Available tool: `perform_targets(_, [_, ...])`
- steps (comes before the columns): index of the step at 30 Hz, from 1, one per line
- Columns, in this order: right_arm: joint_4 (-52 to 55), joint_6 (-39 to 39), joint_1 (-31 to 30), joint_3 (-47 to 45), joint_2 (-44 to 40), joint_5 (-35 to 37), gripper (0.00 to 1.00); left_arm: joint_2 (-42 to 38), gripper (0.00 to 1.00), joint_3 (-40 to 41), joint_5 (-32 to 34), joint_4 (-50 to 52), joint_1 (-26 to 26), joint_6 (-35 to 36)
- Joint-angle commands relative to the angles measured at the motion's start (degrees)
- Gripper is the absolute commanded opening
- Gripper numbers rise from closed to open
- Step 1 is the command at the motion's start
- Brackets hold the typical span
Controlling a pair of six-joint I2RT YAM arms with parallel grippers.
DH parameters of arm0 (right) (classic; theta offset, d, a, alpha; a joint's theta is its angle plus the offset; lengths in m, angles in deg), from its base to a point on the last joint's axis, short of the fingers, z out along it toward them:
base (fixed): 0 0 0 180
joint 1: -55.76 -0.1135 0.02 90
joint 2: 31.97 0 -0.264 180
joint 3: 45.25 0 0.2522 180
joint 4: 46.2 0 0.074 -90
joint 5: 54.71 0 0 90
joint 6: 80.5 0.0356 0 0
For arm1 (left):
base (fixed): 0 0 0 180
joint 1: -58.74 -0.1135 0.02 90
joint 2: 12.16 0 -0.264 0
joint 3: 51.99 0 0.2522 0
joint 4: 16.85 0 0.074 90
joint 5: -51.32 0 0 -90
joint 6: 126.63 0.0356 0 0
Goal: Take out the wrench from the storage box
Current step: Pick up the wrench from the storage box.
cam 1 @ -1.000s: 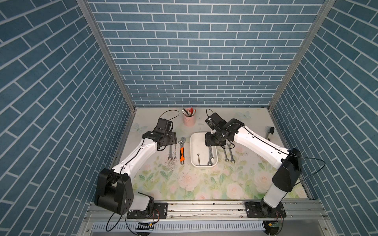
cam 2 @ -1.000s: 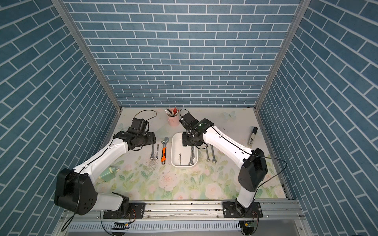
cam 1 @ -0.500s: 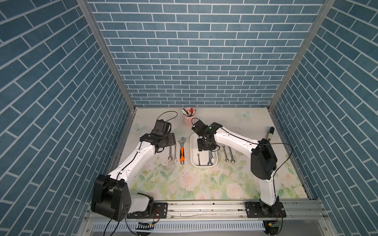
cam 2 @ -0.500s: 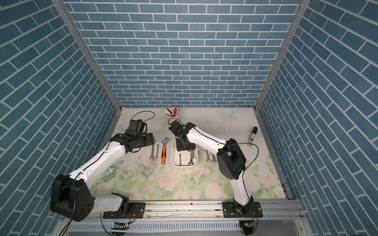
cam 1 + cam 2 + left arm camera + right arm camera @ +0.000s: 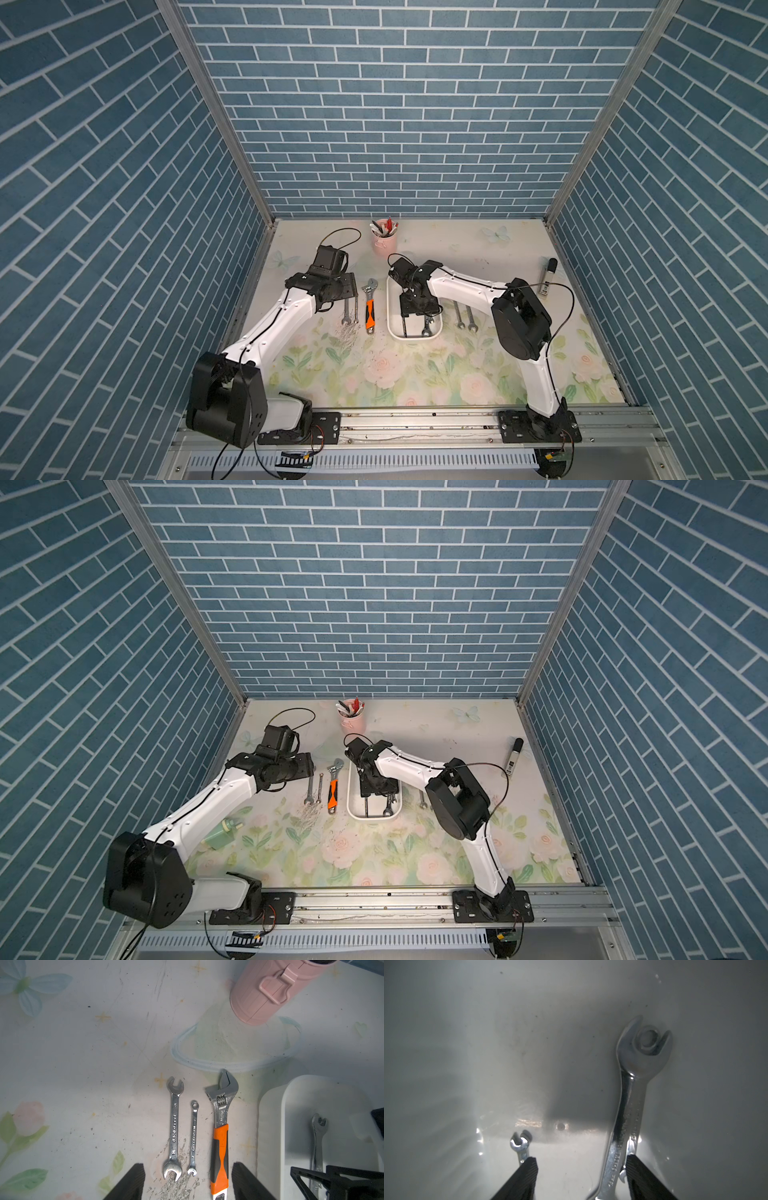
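Observation:
My right gripper slides outward along the large wrench's handle (image 5: 620,1132) toward its far head and closes next, since the handle runs outward from between the open fingers.
The white storage box (image 5: 411,337) (image 5: 374,816) lies mid-table in both top views. My right gripper (image 5: 415,311) (image 5: 377,789) reaches down inside it and stands open (image 5: 581,1159). A large silver wrench (image 5: 627,1115) lies on the box floor between the fingers, close against one of them. A small wrench (image 5: 519,1144) pokes out beside the other finger. My left gripper (image 5: 348,289) (image 5: 187,1165) hangs open above the table left of the box, nothing in it.
Two silver wrenches (image 5: 174,1126) and an orange-handled adjustable wrench (image 5: 221,1126) lie left of the box. Two more wrenches (image 5: 463,318) lie right of it. A pink pen cup (image 5: 384,241) stands behind, a black marker (image 5: 547,276) lies far right, and a green bottle (image 5: 222,833) lies under the left arm.
The right arm has folded in, and its gripper has come from the box's far right edge down into the box, jaws wider. The left arm shifted slightly.

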State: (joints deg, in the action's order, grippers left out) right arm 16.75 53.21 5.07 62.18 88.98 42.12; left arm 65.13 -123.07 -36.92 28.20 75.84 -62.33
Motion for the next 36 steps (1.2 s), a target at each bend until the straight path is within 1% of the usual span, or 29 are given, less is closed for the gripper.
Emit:
perform_targets(1, [-2.43,1.64,0.84,-1.06,0.61,0.89,0.73,0.59,0.72,0.30,-0.62,-0.44,-0.46,0.56])
perform_targets(10, [-9.51,1.81,1.87,-4.56,0.51,-4.24,0.74,0.86,0.71,0.28,-1.05,-0.44,-0.49,0.63])
perform_targets(16, [-10.71,0.78,1.50,-2.49,1.50,-5.52,0.72,0.61,0.72,0.28,-0.62,0.00,-0.49,0.53])
perform_targets(23, [-5.43,0.06,1.91,-0.62,1.43,-1.54,0.67,0.49,0.72,0.19,-0.44,0.27,-0.49,0.40])
perform_targets(28, [-6.03,0.68,2.62,-2.22,0.56,-1.42,0.60,0.82,0.72,0.10,-0.44,0.18,-0.49,0.26])
perform_targets(31, [-6.30,0.68,2.66,-2.04,1.13,-2.32,0.53,0.81,0.71,0.17,-0.44,0.11,-0.49,0.19])
perform_targets(36, [-5.95,0.84,2.64,-2.28,2.44,-2.92,0.47,0.83,0.72,0.62,-0.44,0.02,-0.49,-0.03])
